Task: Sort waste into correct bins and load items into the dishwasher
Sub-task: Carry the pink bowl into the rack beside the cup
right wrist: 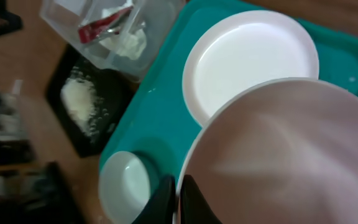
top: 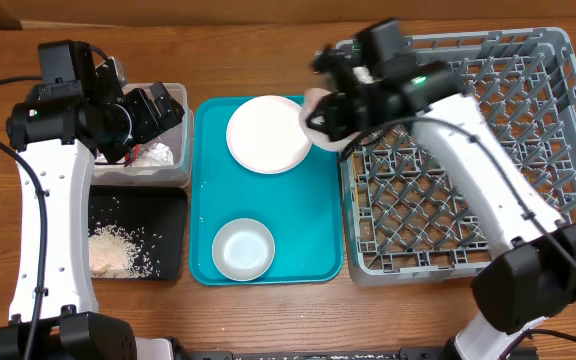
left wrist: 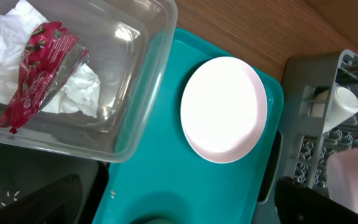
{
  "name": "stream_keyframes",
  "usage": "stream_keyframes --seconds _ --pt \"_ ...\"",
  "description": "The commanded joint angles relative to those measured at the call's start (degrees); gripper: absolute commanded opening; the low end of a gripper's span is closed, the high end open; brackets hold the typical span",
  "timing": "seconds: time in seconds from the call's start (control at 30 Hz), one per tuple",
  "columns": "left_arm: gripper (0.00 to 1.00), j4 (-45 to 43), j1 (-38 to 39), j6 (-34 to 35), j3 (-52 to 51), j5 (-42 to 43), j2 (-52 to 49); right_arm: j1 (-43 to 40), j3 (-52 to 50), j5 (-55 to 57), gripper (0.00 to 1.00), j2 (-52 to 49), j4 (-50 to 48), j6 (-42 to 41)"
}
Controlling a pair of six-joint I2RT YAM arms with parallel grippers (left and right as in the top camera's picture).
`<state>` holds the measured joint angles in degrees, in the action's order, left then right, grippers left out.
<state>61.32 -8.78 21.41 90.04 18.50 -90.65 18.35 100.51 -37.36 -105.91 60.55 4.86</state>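
Note:
The pegs (top: 388, 149) beside the cream cup are below my right gripper and to its right in the overhead view. My right gripper needs to turn and go down to them.
My right gripper (right wrist: 179, 200) is shut on the rim of the pale pink bowl (right wrist: 291, 143), one finger on each side of the rim. In the overhead view that bowl (top: 320, 137) hangs tilted at the left edge of the grey dishwasher rack (top: 468, 215). The pink-white plate (top: 268, 133) and the whitish-grey bowl (top: 243, 249) lie on the teal tray (top: 208, 190). A cream cup (left wrist: 339, 106) sits in the rack. My left gripper (left wrist: 179, 211) hovers open and empty above the clear tub (left wrist: 135, 134), which holds the napkin (left wrist: 73, 90) and the red wrapper (left wrist: 39, 71).
The shallow black tray (top: 163, 215) at the front left holds loose white rice (top: 118, 248). The rack fills the right side of the table, with upright pegs all over its floor. Wooden tabletop shows around the trays.

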Motion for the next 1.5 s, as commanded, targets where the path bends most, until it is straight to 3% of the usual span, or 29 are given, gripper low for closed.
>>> stream_keyframes --seconds 0.0,0.2,0.5,0.73,1.2,1.47 --pt "1.0 -0.1 -0.2 -0.6 0.6 0.6 -0.1 -6.8 0.7 -17.2 0.04 1.1 2.7 -0.6" --pt "1.0 0.0 -0.2 -0.7 0.6 0.6 -0.1 -16.7 -1.4 -29.3 0.04 1.1 3.8 -0.4" --pt "1.0 -0.1 -0.2 -0.7 0.6 0.6 -0.1 -25.5 -16.5 -52.4 0.04 1.0 -8.6 -0.4" --pt "1.0 -0.1 -0.2 -0.7 0.6 0.6 -0.1 -26.1 -24.3 -52.5 0.04 -0.2 -18.4 -0.4" --pt "1.0 0.0 -0.2 -0.6 0.6 0.6 -0.1 -23.6 -24.4 -50.1 0.04 -0.6 -25.5 -0.9" --pt "1.0 0.0 -0.2 -0.6 0.6 0.6 -0.1 -21.1 -24.4 -38.6 0.04 -0.6 -37.7 -17.7"
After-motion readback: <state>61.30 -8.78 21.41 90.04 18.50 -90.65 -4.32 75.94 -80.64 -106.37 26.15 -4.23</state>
